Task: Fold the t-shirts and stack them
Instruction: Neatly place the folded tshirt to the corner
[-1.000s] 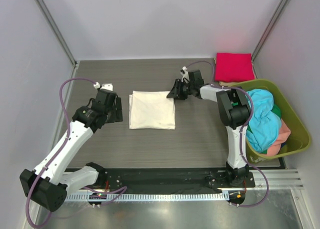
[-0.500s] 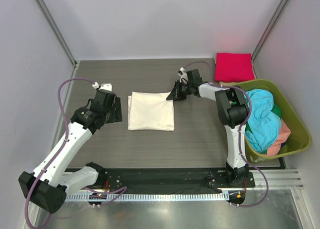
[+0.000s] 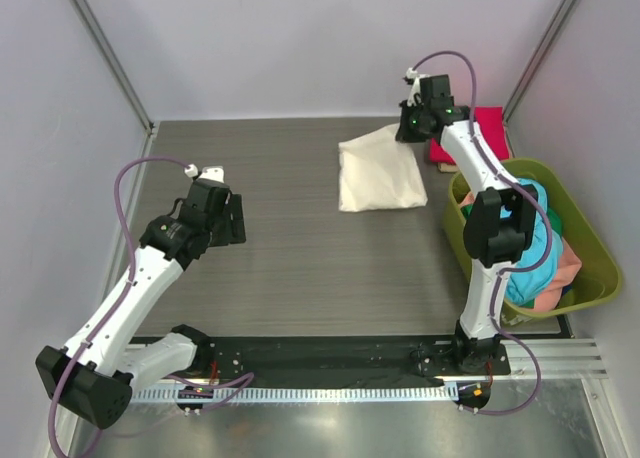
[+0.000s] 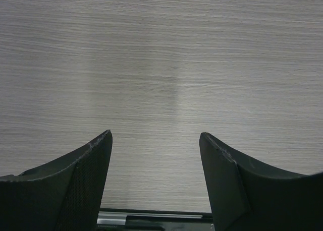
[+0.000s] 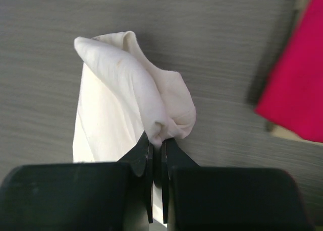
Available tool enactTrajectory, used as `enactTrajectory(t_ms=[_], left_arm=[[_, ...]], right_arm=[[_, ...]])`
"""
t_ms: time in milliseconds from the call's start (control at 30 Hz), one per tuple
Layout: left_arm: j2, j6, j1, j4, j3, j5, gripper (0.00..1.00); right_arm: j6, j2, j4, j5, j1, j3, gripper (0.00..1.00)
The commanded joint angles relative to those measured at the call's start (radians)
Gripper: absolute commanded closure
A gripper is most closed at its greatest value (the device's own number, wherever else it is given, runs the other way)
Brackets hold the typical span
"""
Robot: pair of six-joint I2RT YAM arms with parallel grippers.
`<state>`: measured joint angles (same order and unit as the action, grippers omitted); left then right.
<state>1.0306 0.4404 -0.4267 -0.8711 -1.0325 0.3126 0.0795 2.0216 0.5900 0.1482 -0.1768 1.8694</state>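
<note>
The cream-white t-shirt (image 3: 378, 174) is folded, so I need to lift my right gripper outward over the magenta-red t-shirt, which is to its right in the top view, and release.
A folded cream-white t-shirt (image 3: 378, 174) hangs by one corner from my right gripper (image 3: 408, 130), which is shut on it; the rest trails on the table. In the right wrist view the pinched fabric (image 5: 151, 110) bunches just above my right gripper (image 5: 157, 140). A folded magenta-red t-shirt (image 3: 480, 128) lies at the far right, also seen as the magenta-red t-shirt (image 5: 298, 100) in the wrist view. Turquoise (image 3: 530, 240) and salmon pink (image 3: 562, 274) t-shirts lie in the basket. My left gripper (image 3: 232, 220) stands open over bare table, its fingertips (image 4: 96, 150) apart.
The olive-green basket (image 3: 590, 240) stands at the right edge, close beside my right arm. Grey walls close in the table on the left, back and right. A metal rail (image 3: 400, 383) runs along the near edge.
My right gripper shut on the cream-white t-shirt's far right corner, lifted it and dragged it right and toward the back, near the magenta-red t-shirt. The left arm has barely moved.
</note>
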Motion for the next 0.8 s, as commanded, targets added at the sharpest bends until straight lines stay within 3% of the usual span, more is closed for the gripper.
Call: enactTrajectory(t_ms=[0, 333, 767], left_arm=[[-0.012, -0.008, 0.003, 0.035, 0.000, -0.024, 0.29], [0.005, -0.009, 0.005, 0.038, 0.000, -0.030, 0.30], [0.048, -0.011, 0.003, 0.038, -0.003, -0.029, 0.31]], right_arm=[[-0.144, -0.070, 0.053, -0.216, 0.039, 0.109, 0.99], [-0.366, 0.002, -0.002, -0.380, 0.095, 0.261, 0.99], [-0.494, 0.042, -0.125, -0.357, 0.160, 0.387, 0.99]])
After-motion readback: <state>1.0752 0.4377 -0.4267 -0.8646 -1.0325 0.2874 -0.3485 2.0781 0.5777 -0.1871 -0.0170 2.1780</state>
